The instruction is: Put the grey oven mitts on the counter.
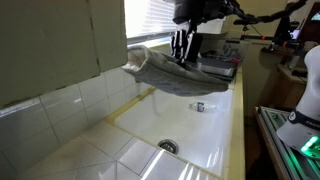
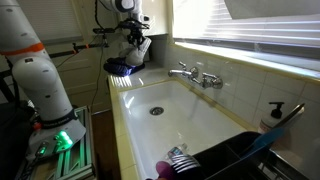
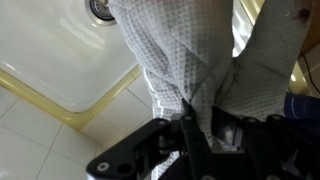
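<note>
My gripper should turn and move down next toward the bare tiled counter beside the drain end of the basin to let go of the grey oven mitts, because those tiles are clear.
The grey oven mitts (image 1: 165,72) hang in the air over the far end of the white sink basin (image 1: 195,130), held by my gripper (image 1: 182,52). In the wrist view the quilted grey fabric (image 3: 180,50) fills the middle, pinched between my gripper's fingers (image 3: 205,125). In an exterior view my gripper (image 2: 137,52) holds the mitts (image 2: 140,50) above the sink's far end. The cream-tiled counter (image 1: 90,145) with yellow trim lies beside the basin and shows at the wrist view's lower left (image 3: 30,130).
A faucet (image 2: 195,73) stands on the window side of the sink. The drain (image 1: 168,146) sits in the basin floor. A dark cloth (image 1: 215,68) lies at the far end. A dish rack (image 2: 230,155) and soap bottle (image 2: 272,118) are at the near end.
</note>
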{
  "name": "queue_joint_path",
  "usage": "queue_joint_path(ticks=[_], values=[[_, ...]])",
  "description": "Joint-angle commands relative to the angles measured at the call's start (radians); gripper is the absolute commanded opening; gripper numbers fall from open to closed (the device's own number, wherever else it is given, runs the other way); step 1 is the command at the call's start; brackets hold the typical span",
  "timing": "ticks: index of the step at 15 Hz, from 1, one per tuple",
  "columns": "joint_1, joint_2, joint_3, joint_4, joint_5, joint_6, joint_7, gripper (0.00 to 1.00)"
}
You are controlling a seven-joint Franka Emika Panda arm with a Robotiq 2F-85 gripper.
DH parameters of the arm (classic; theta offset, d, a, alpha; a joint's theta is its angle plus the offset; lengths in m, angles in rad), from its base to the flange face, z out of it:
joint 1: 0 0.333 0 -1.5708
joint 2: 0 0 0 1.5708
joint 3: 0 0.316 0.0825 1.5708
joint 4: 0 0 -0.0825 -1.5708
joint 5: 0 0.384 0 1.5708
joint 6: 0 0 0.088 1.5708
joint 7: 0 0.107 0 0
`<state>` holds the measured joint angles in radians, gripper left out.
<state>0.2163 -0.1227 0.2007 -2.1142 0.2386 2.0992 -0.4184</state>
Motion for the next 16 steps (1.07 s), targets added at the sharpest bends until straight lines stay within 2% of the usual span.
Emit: queue_joint_path(ticks=[1, 5, 8, 16], values=[[0.016, 0.075, 0.033, 0.014, -0.033, 0.054, 0.222, 0.03], [0.023, 0.136, 0.052, 0.016, -0.043, 0.136, 0.426, 0.03], [0.028, 0.172, 0.053, 0.02, -0.042, 0.178, 0.533, 0.03], [0.051, 0.26, 0.055, 0.056, -0.023, 0.206, 0.705, 0.03]])
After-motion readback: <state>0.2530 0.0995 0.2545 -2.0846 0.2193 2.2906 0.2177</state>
